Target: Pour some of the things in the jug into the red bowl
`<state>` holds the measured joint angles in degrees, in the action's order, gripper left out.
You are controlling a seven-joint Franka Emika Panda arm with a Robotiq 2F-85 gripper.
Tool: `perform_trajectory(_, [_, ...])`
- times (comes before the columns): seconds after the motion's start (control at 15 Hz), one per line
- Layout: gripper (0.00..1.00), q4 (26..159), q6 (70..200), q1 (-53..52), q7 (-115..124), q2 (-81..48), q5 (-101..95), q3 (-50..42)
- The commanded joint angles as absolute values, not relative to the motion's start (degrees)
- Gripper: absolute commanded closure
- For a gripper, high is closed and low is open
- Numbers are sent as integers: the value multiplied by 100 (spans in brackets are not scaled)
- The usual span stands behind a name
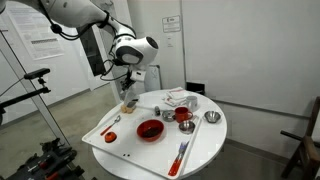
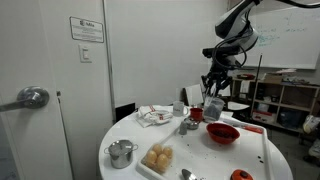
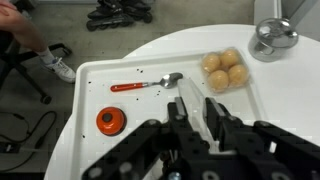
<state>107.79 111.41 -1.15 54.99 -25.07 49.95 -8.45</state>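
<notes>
Next, my gripper lowers the small see-through vessel and releases it on the bare tray beside the red bowl, since that clear spot lies below my gripper.
The jug (image 3: 193, 91) is a small see-through vessel clamped between my gripper's (image 3: 196, 104) two black fingers in the wrist view. In both exterior views the gripper (image 1: 128, 90) (image 2: 213, 93) holds the jug (image 1: 129, 101) (image 2: 213, 106) in the air over the white tray, roughly upright. The red bowl (image 1: 150, 130) (image 2: 222, 133) sits on the tray a short way from the jug and lower. It is out of the wrist view.
On the white tray (image 3: 90, 100) lie a red-handled spoon (image 3: 140, 85), a small red disc (image 3: 110, 121) and eggs (image 3: 223, 70). A steel pot (image 3: 272, 38) stands off the tray. A red cup (image 1: 184, 116), a steel bowl (image 1: 211, 117) and a cloth (image 1: 180, 98) share the round table.
</notes>
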Motion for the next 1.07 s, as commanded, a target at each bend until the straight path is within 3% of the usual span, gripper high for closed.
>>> perform_trajectory(0.0, [90,11326,11505,-325,5581,-2271,4651,-585])
perform_trajectory(1.0, [90,11324,15081,-685,5291,-3613,4755,-10])
